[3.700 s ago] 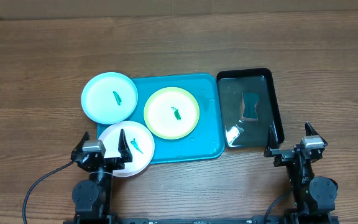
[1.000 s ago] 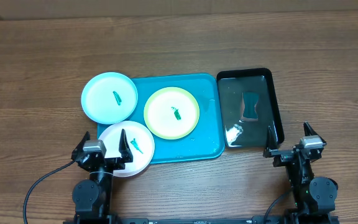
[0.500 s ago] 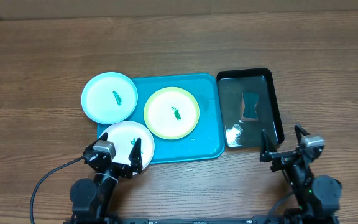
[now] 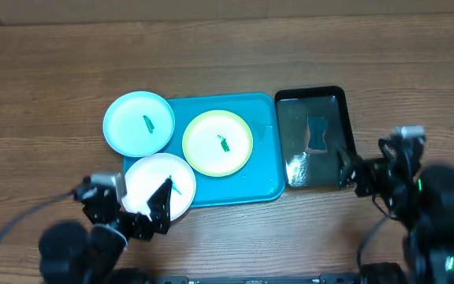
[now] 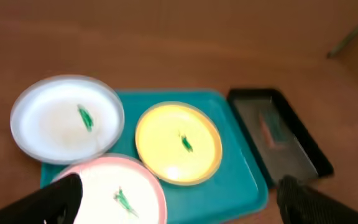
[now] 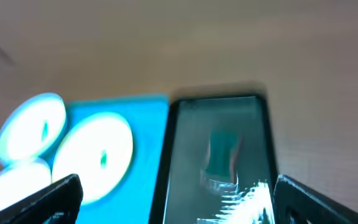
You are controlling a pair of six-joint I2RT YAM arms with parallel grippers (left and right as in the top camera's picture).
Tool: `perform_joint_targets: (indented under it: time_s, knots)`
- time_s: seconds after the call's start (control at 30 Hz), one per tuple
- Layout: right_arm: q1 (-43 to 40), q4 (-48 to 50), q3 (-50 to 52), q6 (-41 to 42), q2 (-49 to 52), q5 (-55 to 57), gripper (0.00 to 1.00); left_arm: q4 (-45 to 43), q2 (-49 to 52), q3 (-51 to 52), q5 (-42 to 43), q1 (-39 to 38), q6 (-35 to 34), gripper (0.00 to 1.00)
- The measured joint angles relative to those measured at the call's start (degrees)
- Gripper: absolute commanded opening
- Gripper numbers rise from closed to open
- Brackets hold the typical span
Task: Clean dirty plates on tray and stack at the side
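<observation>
The teal sponge's middle is my next goal, so I will move my right gripper outward over the black tray and then lower it to that part.
Three plates rest on the turquoise tray: a pale blue plate at the far left, overhanging the rim, a yellow-green plate in the middle, and a white plate at the near left. Each bears a small green smear. My left gripper is open and empty, above the white plate's near edge. My right gripper is open and empty, by the near right corner of the black tray. In the left wrist view I see the blue plate, yellow-green plate and white plate.
A narrow black tray holding water and a small teal sponge sits right of the turquoise tray. It also shows in the right wrist view. Wooden tabletop lies all around.
Both arms have lifted from their rest and appear larger and blurred. The left gripper moved slightly left and toward the camera; the right gripper moved up toward the black tray. Plates unmoved.
</observation>
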State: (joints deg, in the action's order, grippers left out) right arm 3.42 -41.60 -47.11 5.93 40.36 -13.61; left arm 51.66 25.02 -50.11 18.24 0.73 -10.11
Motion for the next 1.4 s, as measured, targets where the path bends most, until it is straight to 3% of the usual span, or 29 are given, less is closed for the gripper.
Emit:
perform_joint_targets:
  time_s: [0.23,0.33,0.43,0.6,0.8,1.03,1.17,1.23,1.33,1.4]
  knots:
    - [0.0,-15.91,-18.49,0.02,28.22,-2.51,1.0,19.67,24.85,-17.44,3.74,0.0,1.09,1.0]
    - [0.0,-17.44,-20.57,0.07,36.3,-4.98,1.0,21.92,32.7,-19.85,10.21,0.0,0.81,1.0]
    - [0.0,-18.16,-20.61,0.09,41.7,-7.67,0.94,23.12,37.99,-19.91,14.78,0.0,0.63,1.0]
    - [0.0,-17.59,-20.61,0.13,45.88,-9.77,0.82,22.29,41.42,-19.91,15.19,-0.02,-0.57,1.0]
    - [0.0,-15.63,-20.63,0.04,45.97,-8.04,0.76,20.87,41.11,-19.93,5.79,-4.17,-6.54,1.0]
    - [0.11,-12.52,-20.63,0.07,45.97,-5.25,0.72,16.2,41.11,-19.89,-11.02,-15.82,-15.15,1.0]
    - [0.66,-10.71,-20.63,0.04,45.97,-2.95,0.72,12.52,41.51,-19.78,-17.81,-20.92,-17.09,0.65]
    - [1.27,-9.64,-20.63,0.04,45.97,-1.79,0.72,11.17,42.58,-19.76,-19.47,-21.57,-17.62,0.54]
    - [2.03,-8.59,-20.63,0.02,45.97,-0.11,0.73,9.94,45.66,-19.76,-20.83,-21.66,-18.03,0.62]
    - [2.56,-8.22,-20.63,0.09,46.05,1.09,0.68,9.44,48.35,-19.74,-21.38,-21.66,-18.4,0.64]
